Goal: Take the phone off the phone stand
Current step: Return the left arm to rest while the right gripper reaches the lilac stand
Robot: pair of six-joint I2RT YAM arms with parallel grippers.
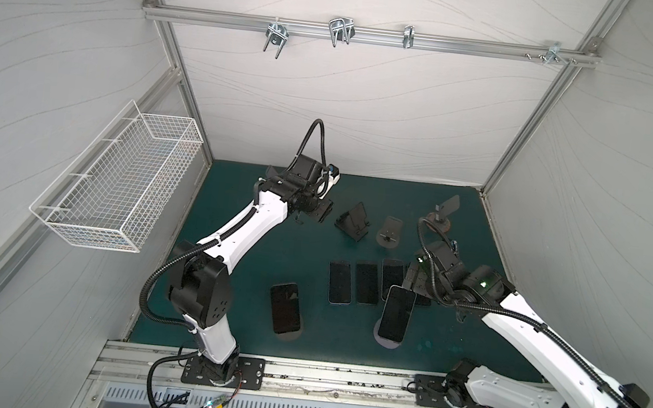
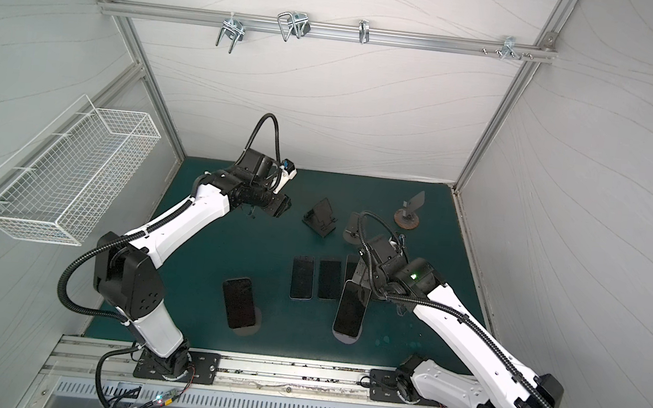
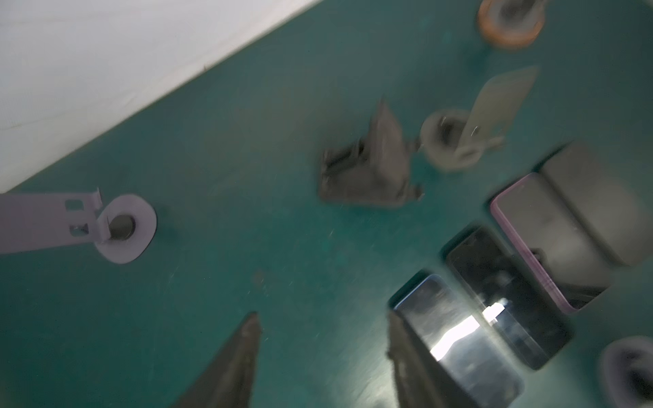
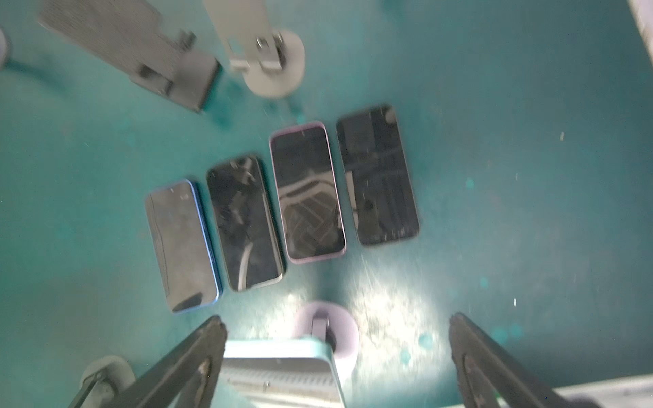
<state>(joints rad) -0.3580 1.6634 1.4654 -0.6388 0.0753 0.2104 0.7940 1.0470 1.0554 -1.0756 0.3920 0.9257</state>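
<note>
Next, my right gripper lowers back and centers its fingers around the phone's pale top edge, below and back from the gripper, nearer one finger.
A dark phone leans on a lilac phone stand at the front right of the green mat. My right gripper hangs open just behind its top edge. In the right wrist view the phone's pale top edge lies between the spread fingers, close to one finger, above the stand's round base. A second phone leans on a dark stand at the front left. My left gripper is open and empty over the mat at the back left.
Several phones lie flat in a row mid-mat. Empty stands sit behind them: black, grey, and orange-based. Another empty lilac stand shows in the left wrist view. A wire basket hangs on the left wall.
</note>
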